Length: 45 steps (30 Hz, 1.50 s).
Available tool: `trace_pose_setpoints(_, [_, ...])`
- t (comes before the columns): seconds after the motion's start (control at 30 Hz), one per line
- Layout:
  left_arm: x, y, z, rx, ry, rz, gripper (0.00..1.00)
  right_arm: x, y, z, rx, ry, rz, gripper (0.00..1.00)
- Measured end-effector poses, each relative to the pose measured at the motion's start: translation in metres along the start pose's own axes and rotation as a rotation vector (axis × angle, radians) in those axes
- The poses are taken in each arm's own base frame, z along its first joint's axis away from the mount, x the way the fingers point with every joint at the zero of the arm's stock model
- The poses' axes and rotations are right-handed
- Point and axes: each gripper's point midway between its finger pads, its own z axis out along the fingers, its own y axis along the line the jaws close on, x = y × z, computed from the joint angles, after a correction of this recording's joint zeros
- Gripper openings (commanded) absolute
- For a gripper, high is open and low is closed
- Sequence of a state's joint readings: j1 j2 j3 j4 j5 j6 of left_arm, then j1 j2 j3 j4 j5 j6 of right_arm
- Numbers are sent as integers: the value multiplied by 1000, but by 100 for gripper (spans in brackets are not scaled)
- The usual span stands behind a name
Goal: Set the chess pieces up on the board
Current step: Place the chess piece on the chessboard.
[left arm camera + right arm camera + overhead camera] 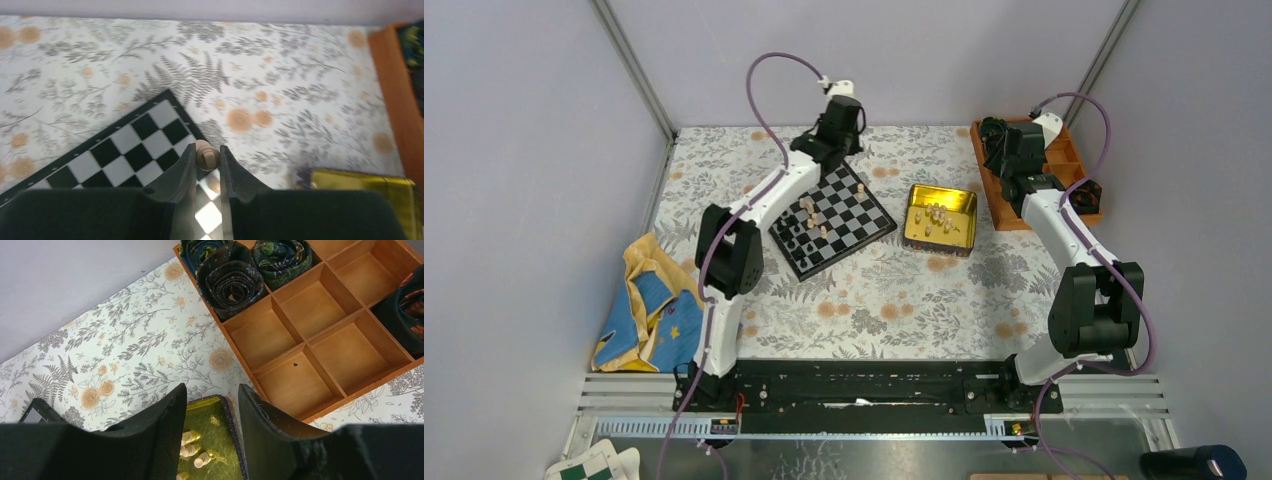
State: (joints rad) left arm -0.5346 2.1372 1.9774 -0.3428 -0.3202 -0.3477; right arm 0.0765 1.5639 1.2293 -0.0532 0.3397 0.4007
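Observation:
The left gripper should next go down onto the dark edge square [852, 188] [201, 173] beside the standing tan piece and let go there, because that neighbour is already on the next light square.
The black-and-grey board [864, 215] lies left of centre on the flowered tablecloth. Several tan chess pieces [809, 212] and black ones [794, 240] stand along its near-left side. My left gripper [838, 150] hovers at the board's far corner. In the left wrist view this gripper [206, 150] is shut on a tan piece [206, 157] above the corner of the board [125, 150]. More tan pieces [937, 218] lie in the gold tin [969, 200]. My right gripper [212, 390] is open and holds nothing, above the left edge of the orange tray.
An orange compartment tray [1064, 160] stands at the back right, with dark rolled items [230, 275] in some compartments. A yellow-and-blue cloth [649, 310] lies at the left edge. A green-and-white checkered item [589, 465] sits off the table at bottom left.

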Motion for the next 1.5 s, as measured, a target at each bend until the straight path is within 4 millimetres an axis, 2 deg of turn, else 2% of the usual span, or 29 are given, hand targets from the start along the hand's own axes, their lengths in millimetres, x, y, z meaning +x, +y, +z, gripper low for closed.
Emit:
trace_pose_setpoints(0.1, [-2, 39, 13, -68, 18, -47, 0, 1, 1, 0, -8, 4, 0, 49])
trace_pose_setpoints(0.2, [7, 50, 23, -84, 46, -66, 0, 0, 2, 0, -11, 4, 1, 49])
trace_pose_setpoints(0.37, [37, 46, 39, -60, 130, -70, 0, -3, 4, 0, -14, -1, 3, 49])
trace_pose_setpoints(0.57, [60, 40, 47, -32, 200, -83, 0, -2, 4, 2, -14, 0, 3, 49])
trace_pose_setpoints(1.0, [77, 36, 51, -4, 252, -113, 0, -4, 7, 3, -27, -10, 8, 49])
trace_pose_setpoints(1.5, [99, 42, 58, -13, 287, -119, 0, -4, 7, 3, -28, -10, 8, 49])
